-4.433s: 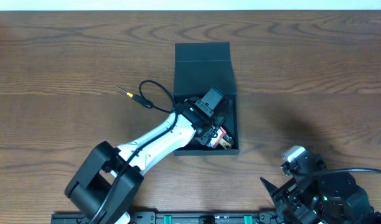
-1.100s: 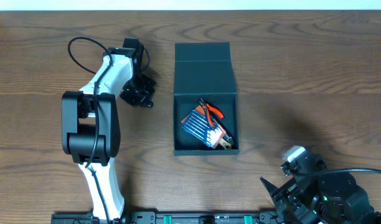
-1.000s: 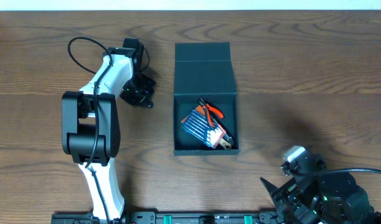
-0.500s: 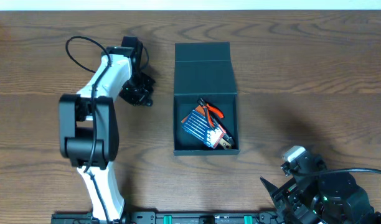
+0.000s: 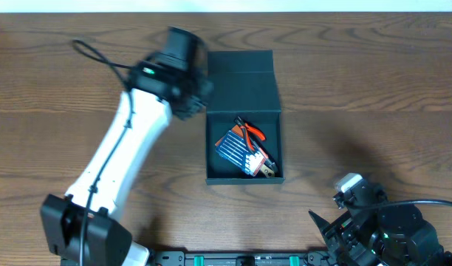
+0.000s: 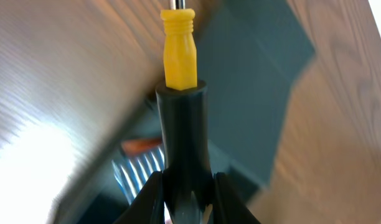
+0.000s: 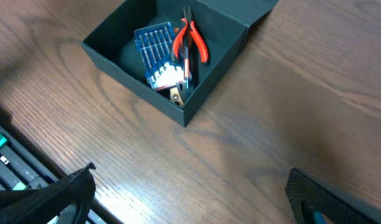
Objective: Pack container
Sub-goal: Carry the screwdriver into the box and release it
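I will next swing the screwdriver (image 6: 180, 59) over and down onto the blue pack with my left gripper, because it is still high by the box's far corner.
The container (image 5: 210, 151) is a dark teal box standing open in the overhead view, its flap lid (image 5: 241, 74) laid flat behind it. Inside lie red pliers (image 5: 250, 131) and a blue pack of small drivers (image 5: 233, 148). My left gripper (image 5: 193, 97) is at the box's far left corner. In the left wrist view it (image 6: 187, 190) is shut on a screwdriver (image 6: 180, 59) with a black handle and yellow collar, above the box (image 6: 259, 74). My right gripper (image 7: 190, 199) is open and empty, near the front of the box (image 7: 116, 59).
The right arm's base (image 5: 381, 229) sits at the table's front right corner. The left arm (image 5: 115, 170) stretches diagonally across the table's left half. Bare wooden table surrounds the box.
The left arm has swung right from the table left of the box to the box's far left corner, carrying the screwdriver. The right arm has not moved.
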### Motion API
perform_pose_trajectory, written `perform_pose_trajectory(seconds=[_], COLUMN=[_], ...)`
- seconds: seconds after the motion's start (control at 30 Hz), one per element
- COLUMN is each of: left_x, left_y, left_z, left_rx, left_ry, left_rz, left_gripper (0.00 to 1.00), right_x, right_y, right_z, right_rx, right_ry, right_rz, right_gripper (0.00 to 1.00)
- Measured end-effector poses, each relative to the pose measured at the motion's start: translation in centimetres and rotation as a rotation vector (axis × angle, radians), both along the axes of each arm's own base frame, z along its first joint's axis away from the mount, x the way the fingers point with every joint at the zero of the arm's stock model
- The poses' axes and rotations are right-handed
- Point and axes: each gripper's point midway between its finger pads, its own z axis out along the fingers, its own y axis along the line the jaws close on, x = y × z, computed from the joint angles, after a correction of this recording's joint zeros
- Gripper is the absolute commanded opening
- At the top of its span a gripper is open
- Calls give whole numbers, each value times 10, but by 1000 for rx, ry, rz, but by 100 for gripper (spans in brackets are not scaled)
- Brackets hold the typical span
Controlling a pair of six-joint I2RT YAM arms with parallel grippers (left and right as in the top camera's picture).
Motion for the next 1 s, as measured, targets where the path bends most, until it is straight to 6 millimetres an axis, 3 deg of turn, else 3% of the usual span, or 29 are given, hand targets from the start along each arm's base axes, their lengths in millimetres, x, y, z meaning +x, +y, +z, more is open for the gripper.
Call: perform_pose_trajectory(seconds=[0.2, 0.33, 0.57, 0.87, 1.0], left_x=[-45, -69, -78, -97, -107], left_y=[-85, -112, -113, -101, -98], left_z=[-4, -7, -13, -89, -112], left_rx=[-48, -49, -27, -8, 4], left_ry=[34, 52, 72, 164, 215], left_rz=[-82, -107, -81, -8, -6], left_gripper=[10, 10, 10, 10, 10], right_x=[0, 0, 0, 0, 0], right_y=[0, 0, 0, 0, 0], right_z=[0, 0, 0, 0, 0], right_rx=[0, 0, 0, 0, 0], right_ry=[0, 0, 0, 0, 0], right_rz=[0, 0, 0, 0, 0], right_gripper=[99, 99, 99, 99, 99])
